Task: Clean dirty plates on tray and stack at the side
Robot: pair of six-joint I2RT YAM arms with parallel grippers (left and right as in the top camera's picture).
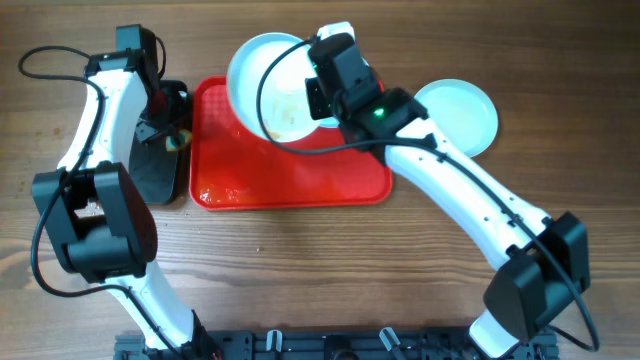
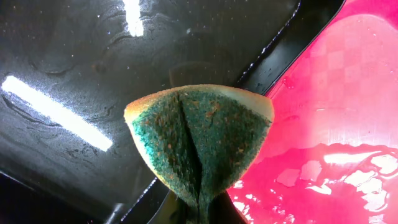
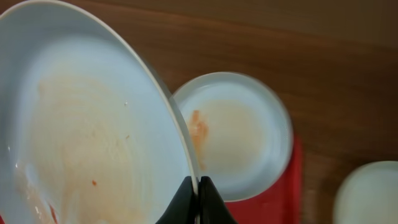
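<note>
The red tray's bare front [image 1: 246, 164] is below my right gripper, to its left in the overhead view, so my right gripper should move back down toward the sponge and let go of the plate.
My right gripper [image 1: 313, 88] [image 3: 198, 190] is shut on the rim of a sauce-smeared plate [image 1: 262, 75] [image 3: 81, 130] and holds it tilted above the back of the red tray [image 1: 300, 175]. A second plate with an orange streak [image 3: 239, 137] lies below on the tray's corner; in the overhead view it is mostly hidden. A third plate [image 1: 458, 112] [image 3: 367, 193] sits on the table right of the tray. My left gripper [image 1: 172, 125] [image 2: 199, 214] is shut on a green-and-yellow sponge [image 2: 199, 137] [image 1: 178, 141] over the seam between the two trays.
A glossy black tray [image 1: 160, 175] [image 2: 93, 62] lies against the red tray's left edge. The red tray's surface [image 2: 336, 124] is wet, with puddles near its front left. The table is bare wood in front.
</note>
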